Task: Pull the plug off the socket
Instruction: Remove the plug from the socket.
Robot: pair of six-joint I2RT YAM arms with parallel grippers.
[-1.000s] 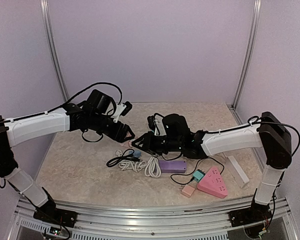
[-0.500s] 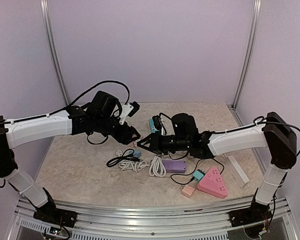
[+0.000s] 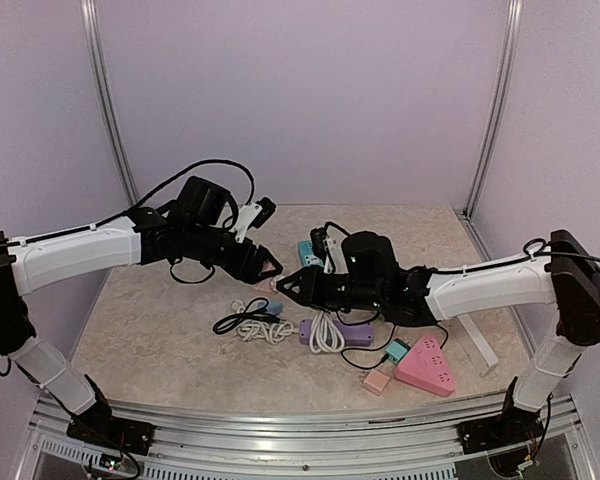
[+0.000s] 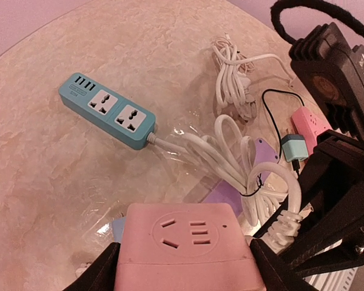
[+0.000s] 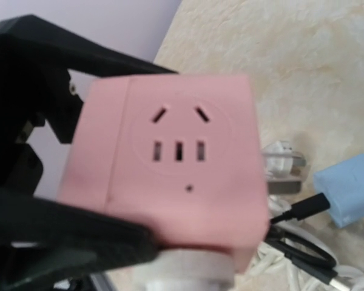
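My right gripper pulls away from the socket next, then lowers to release on the tabletop beside the teal power strip, because the plug still sits in the socket.
A pink socket cube is clamped between the black fingers of my left gripper, held by its two sides above the table. In the right wrist view the same cube fills the frame. A white plug sits flush against the cube's lower face, and my right gripper is shut on it. From above, the left gripper and the right gripper meet tip to tip. The plug's white coiled cable hangs down to the table.
A teal power strip lies behind the grippers. Below them lie a black cable, a purple block, a teal adapter, a small pink cube and a pink triangular power strip. A white bar lies on the right.
Both grippers have kept their holds and stayed joined at the cube. The right arm has shifted a little, and the white cable bundle has slid slightly to the right.
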